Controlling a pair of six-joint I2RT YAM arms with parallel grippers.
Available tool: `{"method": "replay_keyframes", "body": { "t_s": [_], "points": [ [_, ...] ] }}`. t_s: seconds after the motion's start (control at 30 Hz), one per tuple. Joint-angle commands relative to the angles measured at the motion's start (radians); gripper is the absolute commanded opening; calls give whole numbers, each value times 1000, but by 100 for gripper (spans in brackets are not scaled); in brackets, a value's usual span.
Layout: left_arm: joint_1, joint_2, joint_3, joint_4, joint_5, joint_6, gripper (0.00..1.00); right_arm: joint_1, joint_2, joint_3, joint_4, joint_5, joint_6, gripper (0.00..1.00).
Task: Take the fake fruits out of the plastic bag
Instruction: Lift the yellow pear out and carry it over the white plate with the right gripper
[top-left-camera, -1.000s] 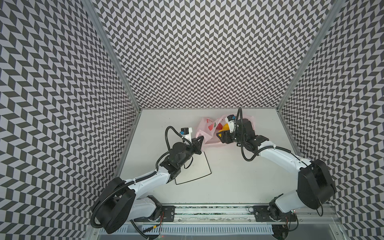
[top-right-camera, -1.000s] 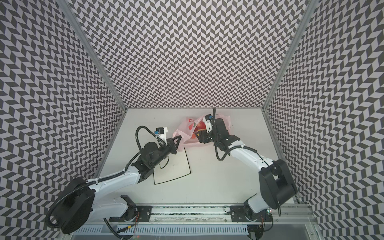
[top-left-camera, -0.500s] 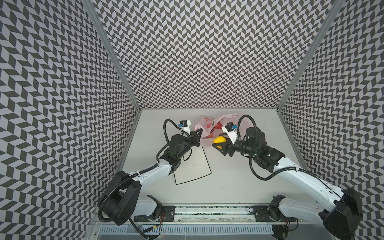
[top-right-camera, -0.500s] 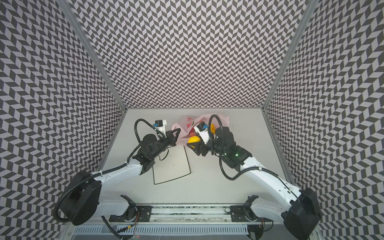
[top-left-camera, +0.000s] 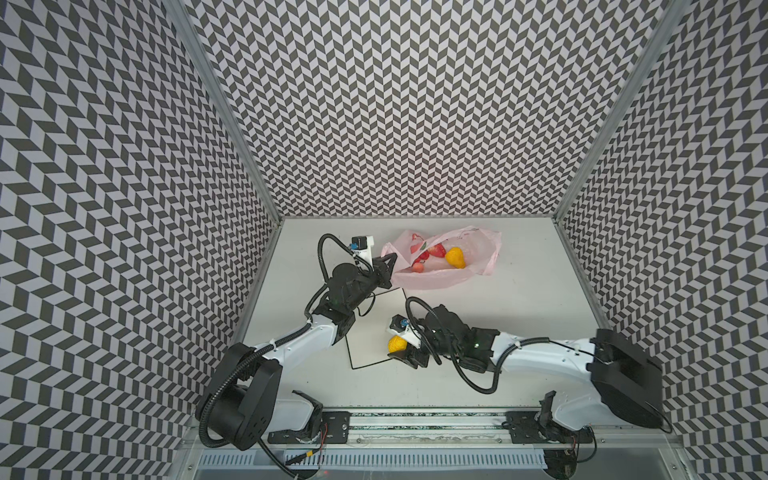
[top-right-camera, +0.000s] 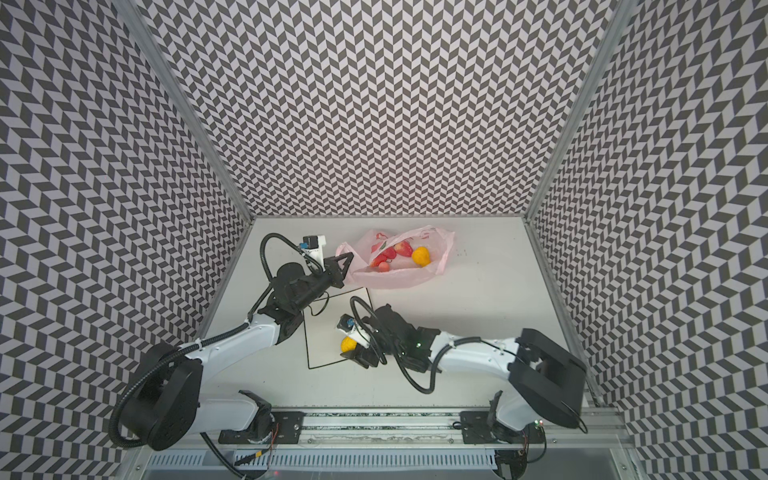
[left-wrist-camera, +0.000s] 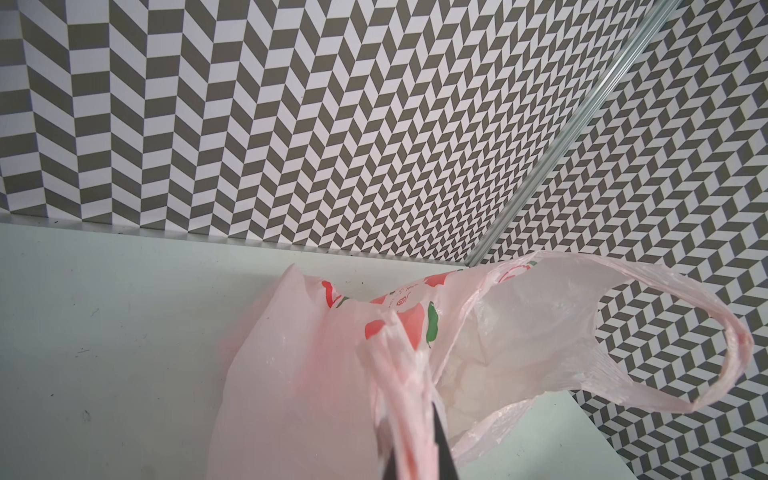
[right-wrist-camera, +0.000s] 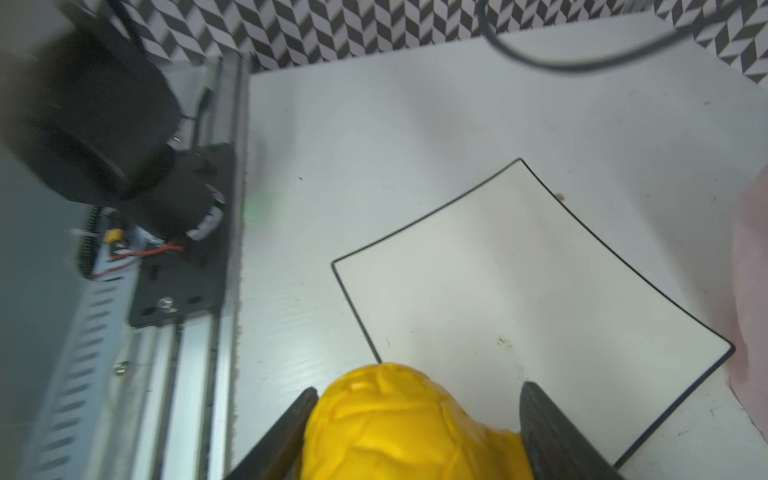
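The white plate's bare surface below has room, so my right gripper will next move down and release the yellow pear there.
The pale pink plastic bag (top-left-camera: 436, 279) (top-right-camera: 395, 279) lies open at the back of the table. Inside it show a yellow pear (top-left-camera: 455, 257) (top-right-camera: 420, 255), a red strawberry (top-left-camera: 436, 250) (top-right-camera: 403, 248), another red fruit (top-left-camera: 419, 259) and a small pink fruit (top-left-camera: 419, 269). My left gripper (top-left-camera: 388, 266) (top-right-camera: 345, 264) (left-wrist-camera: 401, 457) is shut on the bag's bunched handle, at the bag's left end. My right gripper (top-left-camera: 397, 347) (top-right-camera: 348, 347) (right-wrist-camera: 417, 390) is shut on a second yellow pear (top-left-camera: 397, 344) (right-wrist-camera: 407, 428), just above the near right corner of the white plate (top-left-camera: 374, 328) (right-wrist-camera: 519, 291).
The black-rimmed square plate (top-right-camera: 328, 332) lies between the two arms with nothing on it. The left arm's cable crosses its far corner. Patterned walls close in three sides. A metal rail (top-left-camera: 415, 428) with both arm bases runs along the front edge.
My right gripper has pulled out of the bag with the yellow pear and carried it toward the front, over the plate. The left gripper keeps its hold on the bag handle.
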Motion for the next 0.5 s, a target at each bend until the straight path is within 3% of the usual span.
{"method": "replay_keyframes", "body": {
  "t_s": [0.0, 0.23, 0.47],
  "points": [
    [10, -13, 23, -14, 14, 15, 0, -2, 97, 37, 158, 78, -38, 33],
    [16, -28, 22, -22, 11, 20, 0, -1, 235, 81, 182, 125, -57, 36],
    [17, -27, 24, -19, 10, 21, 0, -2, 255, 87, 176, 150, -72, 64]
  ]
}}
